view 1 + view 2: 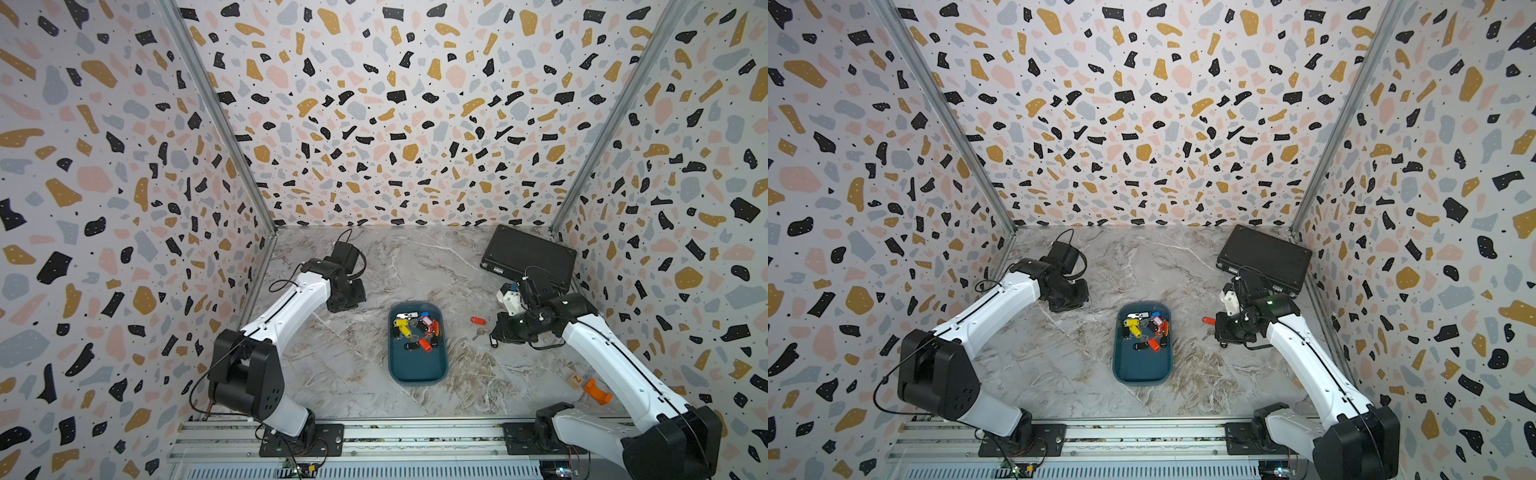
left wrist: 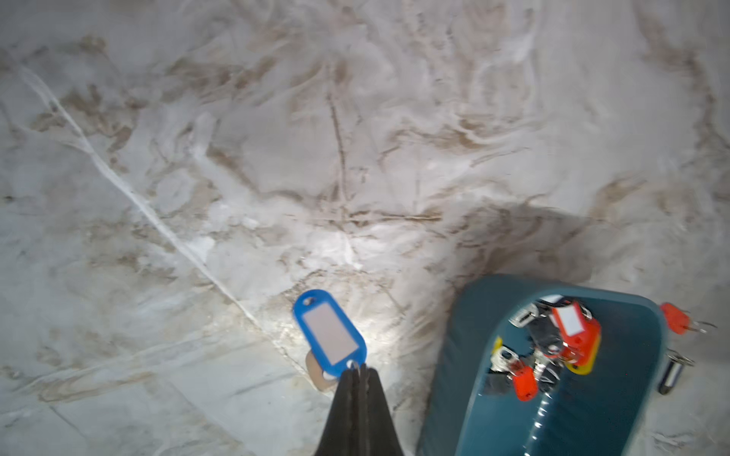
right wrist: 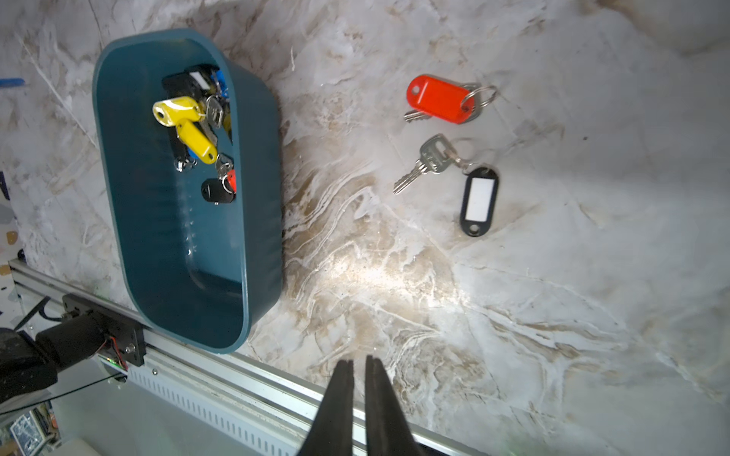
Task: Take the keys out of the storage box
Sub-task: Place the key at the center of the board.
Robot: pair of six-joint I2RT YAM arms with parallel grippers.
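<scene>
I should lower the blue-tagged key with my left gripper and release its ring on the bare, empty marble below, outside the storage box (image 1: 415, 370).
The storage box (image 1: 415, 370) is a teal tray at the table's middle, seen in both top views (image 1: 1142, 365). Several keys (image 1: 415, 328) with yellow, red, black and blue tags lie heaped in its far end (image 3: 193, 130). My left gripper (image 2: 357, 369) is left of the box, shut on the ring of a blue-tagged key (image 2: 330, 333) that hangs over the marble. A red-tagged key (image 3: 438, 98) and a black-tagged key (image 3: 478, 201) lie on the table right of the box. My right gripper (image 3: 358, 359) hovers above them, open by a narrow gap, holding nothing.
A black ribbed briefcase (image 1: 528, 257) lies shut at the back right corner. A small wooden block (image 1: 575, 379) and an orange piece (image 1: 596, 392) sit by the right arm's base. An aluminium rail (image 1: 374, 436) runs along the front edge. Patterned walls enclose three sides.
</scene>
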